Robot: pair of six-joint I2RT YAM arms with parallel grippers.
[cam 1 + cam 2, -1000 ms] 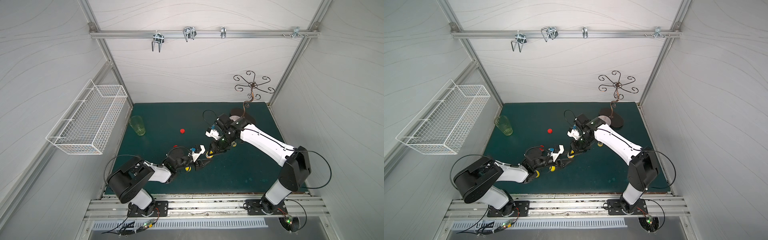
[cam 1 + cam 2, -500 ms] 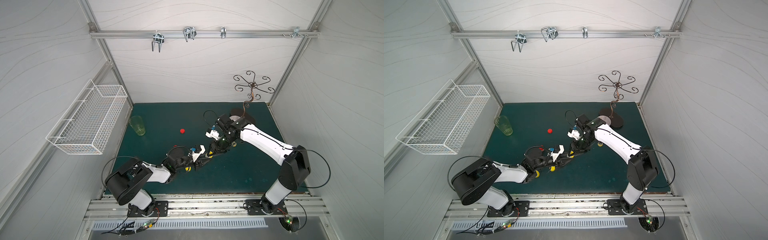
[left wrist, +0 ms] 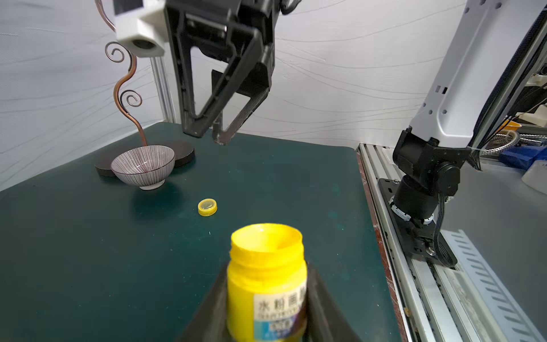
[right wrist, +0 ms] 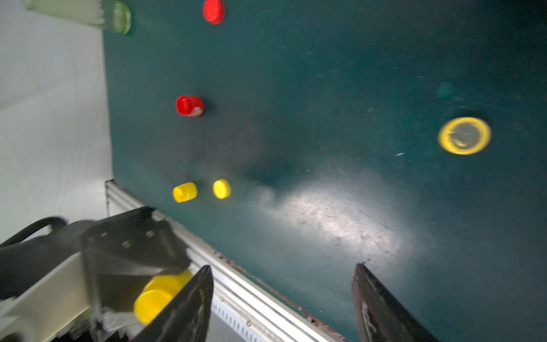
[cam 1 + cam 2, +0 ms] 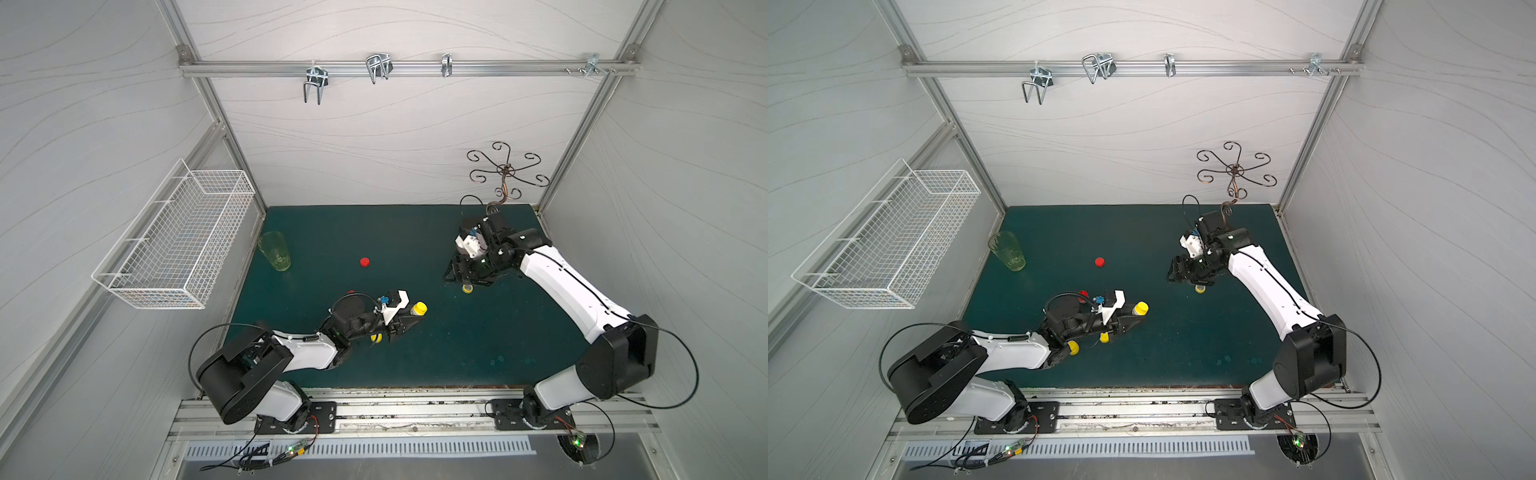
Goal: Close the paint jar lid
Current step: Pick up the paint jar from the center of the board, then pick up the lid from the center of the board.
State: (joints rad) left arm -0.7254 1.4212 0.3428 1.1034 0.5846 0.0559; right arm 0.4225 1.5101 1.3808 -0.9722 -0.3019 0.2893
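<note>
The jar's threaded opening is uncovered, so next I need to turn my right gripper to point down and lower its open fingers around the rim of the yellow lid (image 5: 467, 289) (image 4: 465, 136).
My left gripper (image 3: 266, 299) is shut on the yellow paint jar (image 3: 266, 275). The jar's threaded mouth is uncovered and points up. In both top views the jar (image 5: 418, 308) (image 5: 1140, 308) sticks out of the left gripper (image 5: 409, 322) near the mat's middle. Its yellow lid (image 3: 207, 207) lies upside down on the mat, apart from the jar (image 5: 467, 289) (image 4: 464, 135). Above the lid hangs my right gripper (image 5: 455, 274) (image 3: 208, 136), open with nothing between its fingers (image 4: 283, 266).
A red lid (image 5: 365, 262) and a green glass (image 5: 275, 251) stand farther back on the left. Beside the left arm are a red jar (image 4: 189, 105), a yellow jar (image 4: 185, 192) and another yellow lid (image 4: 222, 188). A striped bowl (image 3: 143, 165) sits by the copper wire stand (image 5: 505, 170).
The left gripper has closed on the yellow jar. The right gripper has opened, let go and pulled back to the right, over the lid.
</note>
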